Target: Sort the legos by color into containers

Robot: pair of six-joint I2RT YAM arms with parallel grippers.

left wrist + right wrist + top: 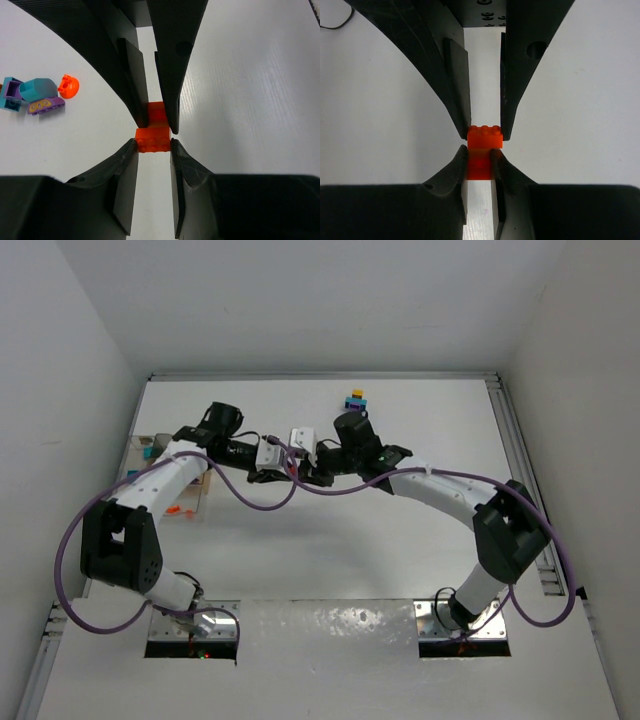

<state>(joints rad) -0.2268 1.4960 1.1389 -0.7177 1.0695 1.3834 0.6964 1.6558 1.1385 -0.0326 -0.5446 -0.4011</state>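
I need to move the matching brick to the left in the top view next with my left gripper, over the container that holds orange pieces, and let go of it.
My two grippers meet tip to tip over the middle of the table. My left gripper (282, 471) (153, 142) is shut on an orange brick (152, 139). My right gripper (301, 467) (479, 154) is shut on a second orange brick (480, 164) joined to the first (485, 136). A small stack of teal, purple and yellow legos (355, 400) stands at the back of the table. The left wrist view shows teal, purple and orange pieces (37, 92) lying together. The clear containers (150, 452) sit at the left, mostly hidden by my left arm.
Small orange pieces (173, 511) lie by the containers' near edge. A raised rail (515, 455) runs along the table's right side. White walls close in the table at the left, right and back.
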